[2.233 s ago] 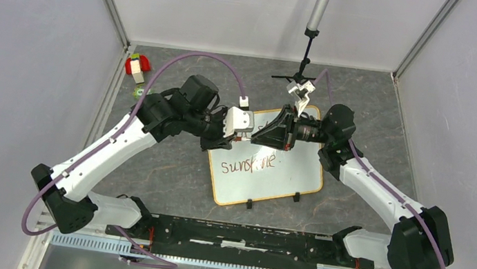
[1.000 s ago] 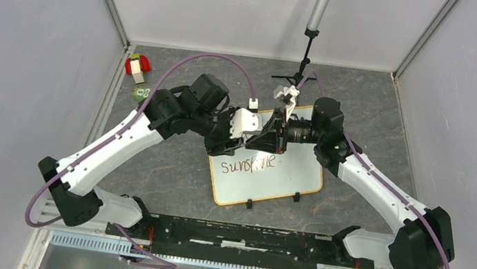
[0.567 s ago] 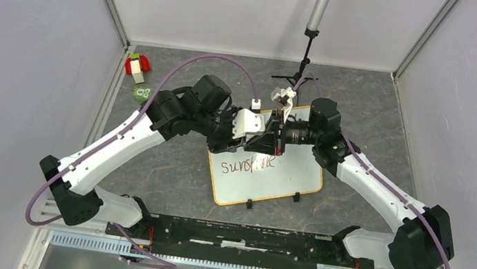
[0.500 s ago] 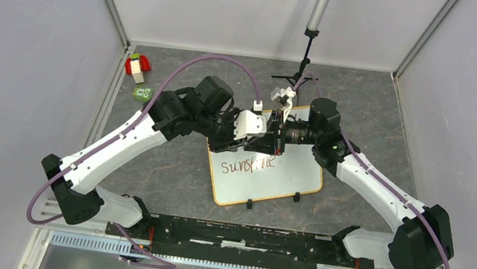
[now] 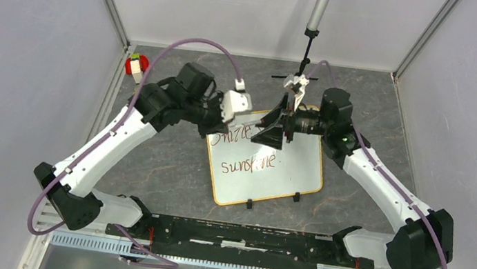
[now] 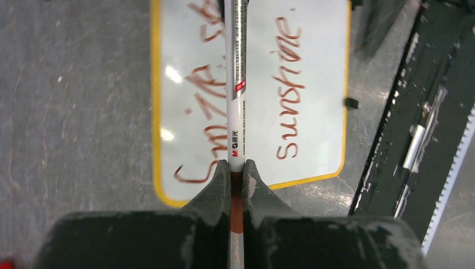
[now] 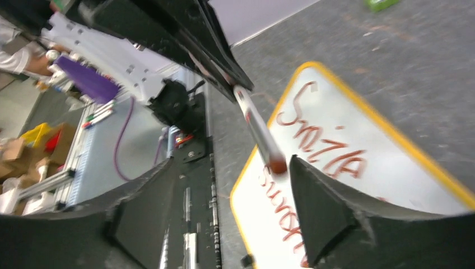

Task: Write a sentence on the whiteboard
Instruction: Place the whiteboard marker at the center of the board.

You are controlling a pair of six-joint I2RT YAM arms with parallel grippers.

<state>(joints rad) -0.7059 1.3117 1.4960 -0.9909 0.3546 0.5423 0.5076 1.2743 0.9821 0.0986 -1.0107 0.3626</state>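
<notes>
The tabletop is bare below and to the left in the top view, so my left gripper should next carry the marker [image 6: 237, 84] off the board, move down and release it.
The whiteboard [image 5: 286, 175] lies flat mid-table, its yellow-orange frame [image 6: 155, 112] around it. The sentence [image 6: 288, 89] is in dark red, two lines: "Smile" [image 5: 235, 136] above "sunshine" [image 5: 250, 158]. My left gripper [image 6: 236, 171] hovers over the board's far left corner, shut on a white marker [image 6: 237, 84] that points out ahead of it. My right gripper [image 7: 231, 162] faces it from the right, jaws wide open. The marker's red end [image 7: 277, 165] sits between those open fingers, close to the right fingertip [image 7: 297, 165], apparently not touching it.
A red, white and green object [image 5: 136, 65] sits at the back left. A pole with a small black stand [image 5: 310, 46] rises behind the board. Black clips [image 5: 296, 198] edge the board's near side. A black rail [image 5: 236, 235] runs along the table's front.
The left gripper held the cap while the right gripper pushed the marker into it, then opened and let it go. The arms drew apart, uncovering the "Smile" line.
</notes>
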